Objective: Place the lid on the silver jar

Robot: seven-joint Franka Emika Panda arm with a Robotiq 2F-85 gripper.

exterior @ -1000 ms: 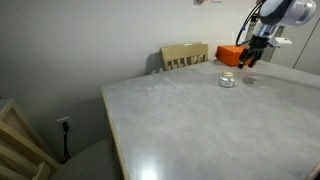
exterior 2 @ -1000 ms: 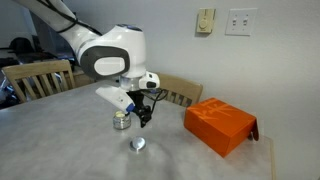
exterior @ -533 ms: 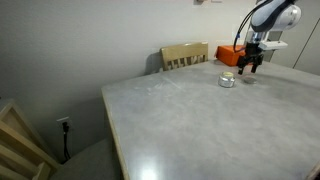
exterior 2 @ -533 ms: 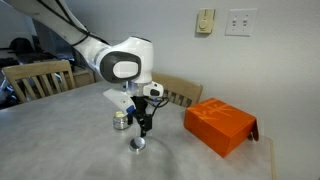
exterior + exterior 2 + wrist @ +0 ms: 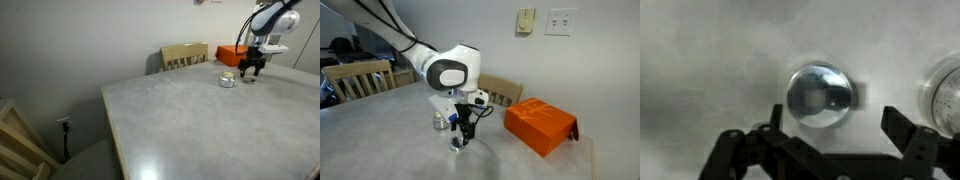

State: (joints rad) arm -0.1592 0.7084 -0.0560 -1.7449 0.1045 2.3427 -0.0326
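The lid still lies flat on the table below my fingers, so my open gripper needs to move down over the round lid [image 5: 457,145] [image 5: 820,95] and close its fingers on the lid's rim.
The lid [image 5: 821,95] is a flat round grey-silver disc lying on the grey table; it also shows under the gripper in an exterior view [image 5: 458,144]. The silver jar [image 5: 440,122] stands just beside it, and shows in an exterior view [image 5: 227,80] and at the right edge of the wrist view [image 5: 943,95]. My gripper [image 5: 830,130] is open, its fingers spread to either side just above the lid, holding nothing. In both exterior views the gripper [image 5: 466,137] [image 5: 251,73] hangs low over the table next to the jar.
An orange box [image 5: 540,124] lies on the table close to the gripper, also seen behind the jar in an exterior view [image 5: 232,54]. Wooden chairs [image 5: 185,56] [image 5: 358,78] stand at the table's edges. The table edge [image 5: 115,130] runs along the left side in an exterior view.
The gripper has moved down and over the lid, from beside the jar to just above the disc. Jar, lid and box have not moved.
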